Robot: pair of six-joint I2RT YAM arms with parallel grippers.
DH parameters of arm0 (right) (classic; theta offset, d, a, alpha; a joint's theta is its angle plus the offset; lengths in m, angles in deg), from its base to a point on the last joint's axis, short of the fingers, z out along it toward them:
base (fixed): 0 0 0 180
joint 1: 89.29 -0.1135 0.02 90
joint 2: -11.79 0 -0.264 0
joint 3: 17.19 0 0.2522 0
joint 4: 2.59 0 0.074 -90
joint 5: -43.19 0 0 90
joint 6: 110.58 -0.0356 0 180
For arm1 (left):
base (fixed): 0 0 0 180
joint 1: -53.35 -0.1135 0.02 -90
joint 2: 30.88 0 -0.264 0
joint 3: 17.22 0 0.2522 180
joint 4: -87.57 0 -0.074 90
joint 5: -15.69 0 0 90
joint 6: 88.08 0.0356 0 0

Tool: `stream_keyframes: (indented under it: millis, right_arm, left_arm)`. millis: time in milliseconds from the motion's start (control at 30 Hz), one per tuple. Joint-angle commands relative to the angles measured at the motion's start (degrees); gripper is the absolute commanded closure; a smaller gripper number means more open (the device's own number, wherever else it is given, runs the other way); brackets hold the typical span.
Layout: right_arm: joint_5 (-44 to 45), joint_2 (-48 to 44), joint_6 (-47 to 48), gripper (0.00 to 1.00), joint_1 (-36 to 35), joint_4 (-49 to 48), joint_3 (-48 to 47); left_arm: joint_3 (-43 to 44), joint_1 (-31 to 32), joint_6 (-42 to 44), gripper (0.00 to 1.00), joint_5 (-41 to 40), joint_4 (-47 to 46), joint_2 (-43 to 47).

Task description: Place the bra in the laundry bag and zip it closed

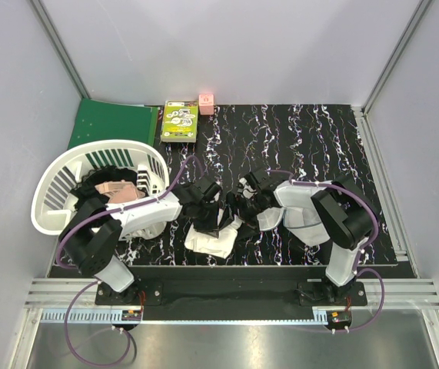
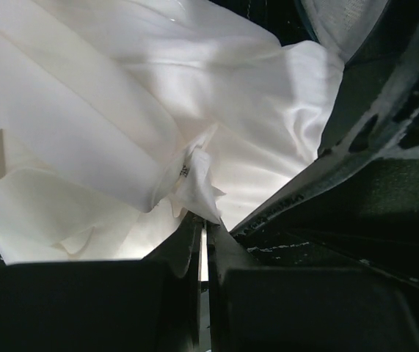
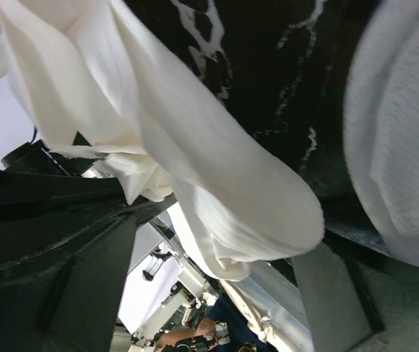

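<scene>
The right gripper edges toward the left gripper next, fingers on both sides of the white cloth's hanging fold [image 1: 233, 227] [image 3: 249, 213], and closes. That fold sits between its wide-open fingers.
The white garment [image 1: 211, 241] lies crumpled at the near middle of the table, between both grippers. My left gripper [image 1: 206, 209] is shut on a small white tab of the garment [image 2: 194, 180], pinched at the jaw tips [image 2: 203, 220]. My right gripper [image 1: 244, 204] is tilted up with its jaws wide apart; a fold of the garment [image 3: 216, 183] hangs between its fingers [image 3: 231, 242]. Black fabric that looks like the bra [image 1: 96, 178] lies in the white basket beside a pink garment [image 1: 119, 190]. No black garment shows in either wrist view.
The white slatted basket [image 1: 50, 192] stands at the left edge. A green folder [image 1: 111, 123], a green box [image 1: 181, 121] and a small pink block [image 1: 206, 103] sit at the back. The black marbled table top [image 1: 319, 146] stretches to the right.
</scene>
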Motion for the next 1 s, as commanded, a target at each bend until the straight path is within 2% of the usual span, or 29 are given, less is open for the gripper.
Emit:
stream_keyframes:
  millis: [0,233,367,467,567,667,967]
  right_arm:
    - [2.40,1.26,-2.15,0.12,-0.66,-9.83,-2.06]
    - [4.59,1.54,-6.63,0.12,-0.40,-12.03,-0.40]
    - [6.97,-4.95,-8.05,0.12,1.00,-11.95,4.26]
    - [7.06,-6.46,-8.13,0.12,2.15,-12.03,6.03]
    - [6.62,-6.20,-9.27,0.11,2.24,-12.91,6.12]
    - [6.45,-6.90,-10.68,0.06,2.59,-14.48,6.73]
    - [3.20,-2.60,-9.63,0.05,1.62,-17.55,3.83]
  left_arm:
    - [0.45,1.20,-0.14,1.00,6.31,-4.94,1.98]
    - [0.62,2.43,-0.40,1.00,7.80,-6.44,2.24]
    - [-0.87,2.61,-1.02,1.00,7.02,-6.44,4.25]
    - [-1.66,2.61,-0.93,1.00,6.75,-6.44,5.14]
    - [-2.19,2.61,-0.75,1.00,6.75,-6.53,5.93]
    - [-2.80,2.70,-0.23,1.00,6.84,-6.70,6.81]
    - [-0.61,3.22,0.30,1.00,7.63,-7.58,4.00]
